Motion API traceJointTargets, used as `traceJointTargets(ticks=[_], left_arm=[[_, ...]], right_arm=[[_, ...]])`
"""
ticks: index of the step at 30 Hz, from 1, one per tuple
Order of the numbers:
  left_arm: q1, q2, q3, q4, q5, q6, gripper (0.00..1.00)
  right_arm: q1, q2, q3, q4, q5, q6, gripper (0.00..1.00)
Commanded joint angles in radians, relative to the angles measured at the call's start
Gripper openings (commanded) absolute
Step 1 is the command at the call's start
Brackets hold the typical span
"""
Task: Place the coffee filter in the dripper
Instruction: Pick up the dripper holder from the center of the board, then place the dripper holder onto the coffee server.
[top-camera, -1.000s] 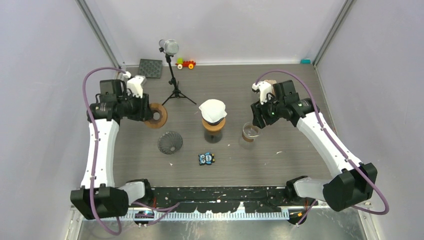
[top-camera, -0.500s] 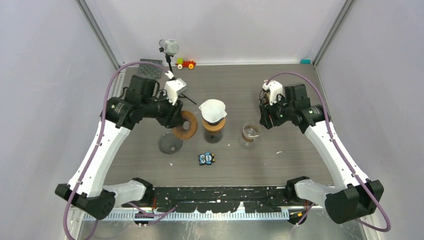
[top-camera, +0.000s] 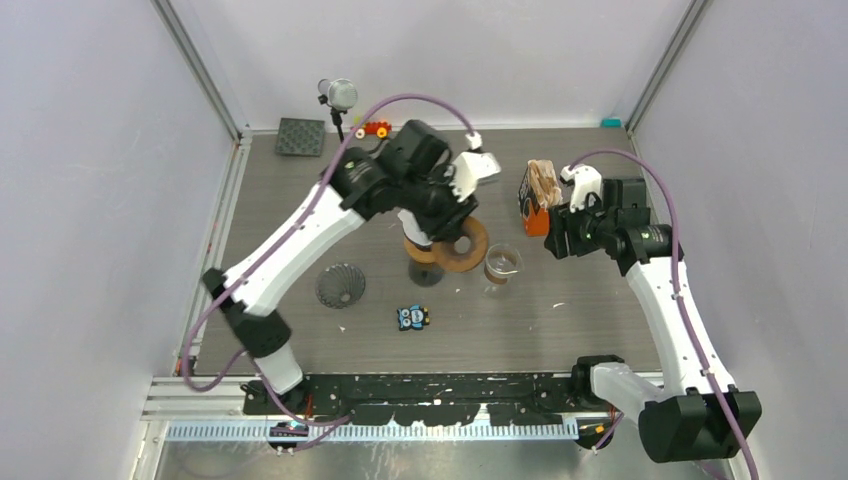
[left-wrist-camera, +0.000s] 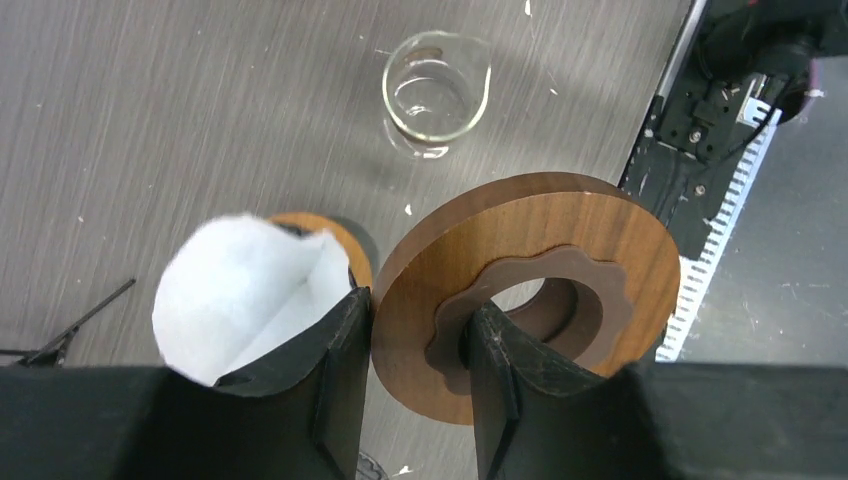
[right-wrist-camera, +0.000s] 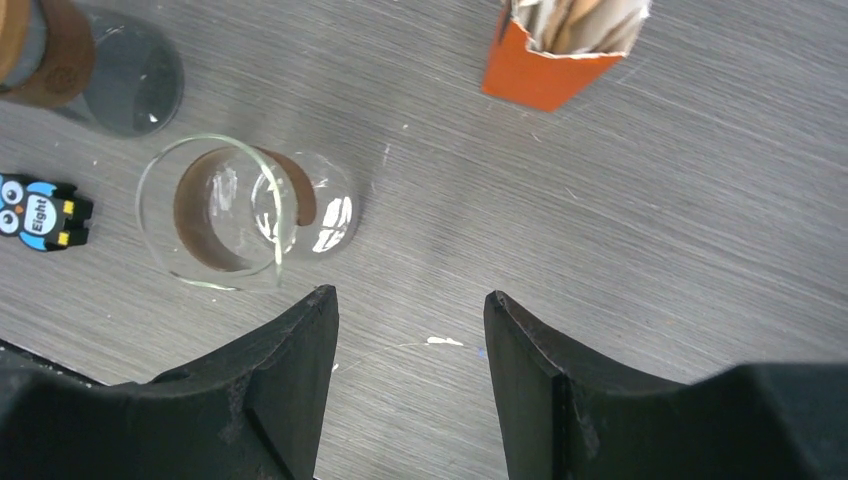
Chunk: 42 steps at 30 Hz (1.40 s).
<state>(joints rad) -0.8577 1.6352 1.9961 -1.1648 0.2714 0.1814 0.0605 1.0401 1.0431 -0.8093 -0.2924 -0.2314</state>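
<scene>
The round wooden ring goes from the carafe over to the small glass beaker and down onto its rim (top-camera: 504, 260) (left-wrist-camera: 438, 86) next with my left gripper, as that rim stands uncovered.
The white coffee filter (left-wrist-camera: 240, 295) sits open in the neck of a glass carafe (top-camera: 427, 268) with a wooden collar; in the top view my left arm hides it. My left gripper (left-wrist-camera: 418, 305) is shut on a round wooden ring (left-wrist-camera: 590, 240) with a brown scalloped inner rim, one finger through its hole, held tilted just right of the filter. In the top view the ring (top-camera: 462, 246) hangs over the carafe's right side. A dark ribbed cone, the dripper (top-camera: 340, 285), lies on the table to the left. My right gripper (right-wrist-camera: 408, 295) stands open above bare table.
A small glass beaker (top-camera: 500, 264) stands right of the carafe and just left of my right gripper (top-camera: 556, 238). An orange box of paper filters (top-camera: 538, 190) is behind it. An owl toy (top-camera: 412, 317) lies in front. A microphone tripod (top-camera: 340, 96), black mat (top-camera: 301, 137) and toy train (top-camera: 375, 128) are at the back.
My left arm has swung right from the table's left side to the carafe, carrying the wooden ring. My right arm has drawn back to the right, uncovering the orange box.
</scene>
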Motion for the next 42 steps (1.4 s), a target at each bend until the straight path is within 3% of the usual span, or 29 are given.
traceJointTargets(ticks=[1, 8, 19, 42], left_arm=[[-0.05, 0.181, 0.225, -0.063, -0.05, -0.042, 0.22], [-0.072, 0.483, 0.591, -0.14, -0.035, -0.077, 0.23], [-0.075, 0.672, 0.654, -0.106, -0.027, -0.122, 0.23], [-0.077, 0.772, 0.689, -0.123, -0.093, -0.093, 0.33]], right_arm=[[-0.047, -0.016, 0.001, 0.012, -0.007, 0.027, 0.6], [-0.135, -0.009, -0.001, 0.007, 0.015, 0.042, 0.6], [-0.188, -0.006, -0.013, -0.006, -0.041, 0.027, 0.6], [-0.191, -0.013, -0.032, -0.016, -0.054, 0.012, 0.6]])
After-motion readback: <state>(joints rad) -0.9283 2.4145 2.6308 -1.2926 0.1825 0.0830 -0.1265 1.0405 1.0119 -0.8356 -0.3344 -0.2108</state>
